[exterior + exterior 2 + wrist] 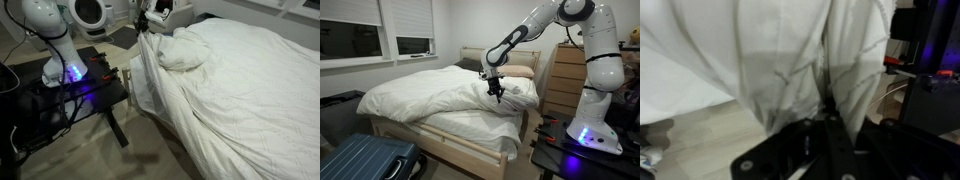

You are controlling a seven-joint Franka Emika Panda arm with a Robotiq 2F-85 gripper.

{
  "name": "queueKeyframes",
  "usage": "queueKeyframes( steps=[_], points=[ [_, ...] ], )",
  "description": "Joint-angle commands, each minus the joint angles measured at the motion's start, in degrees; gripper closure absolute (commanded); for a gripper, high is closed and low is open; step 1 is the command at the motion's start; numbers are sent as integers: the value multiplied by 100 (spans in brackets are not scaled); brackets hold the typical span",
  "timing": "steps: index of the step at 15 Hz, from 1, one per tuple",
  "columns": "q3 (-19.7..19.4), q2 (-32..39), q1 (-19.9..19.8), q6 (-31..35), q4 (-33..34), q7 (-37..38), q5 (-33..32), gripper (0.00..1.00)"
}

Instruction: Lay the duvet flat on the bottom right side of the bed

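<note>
The fold of the duvet's corner still hangs bunched. Next I need to tilt my gripper, draw it back toward my base over the bed's edge by the black table and release the duvet's corner.
The white duvet point(250, 90) covers most of the bed point(470, 150), as both exterior views show point(430, 90). My gripper point(150, 22) is above the bed's edge near the foot end and is shut on a corner of the duvet. It holds that corner up, so a fold hangs down the bed's side point(140, 75). In an exterior view the gripper point(496, 92) is over the bed's right side. In the wrist view the fingers point(830, 110) pinch creased white fabric point(770, 50). A plump white bunch of the duvet point(182, 52) lies just beside the gripper.
A black metal-framed table with glowing electronics point(80, 85) and the robot's base stands close to the bed point(582, 140). A blue suitcase point(365, 160) lies on the floor at the bed's foot. A wooden dresser point(565, 80) stands behind the arm.
</note>
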Motion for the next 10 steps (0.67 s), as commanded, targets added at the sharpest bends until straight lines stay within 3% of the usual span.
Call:
queueKeyframes(
  steps=[1, 10],
  points=[
    [264, -225, 238, -633, 95, -669, 199, 99],
    [318, -39, 487, -2497, 452, -2402, 86, 99]
  ],
)
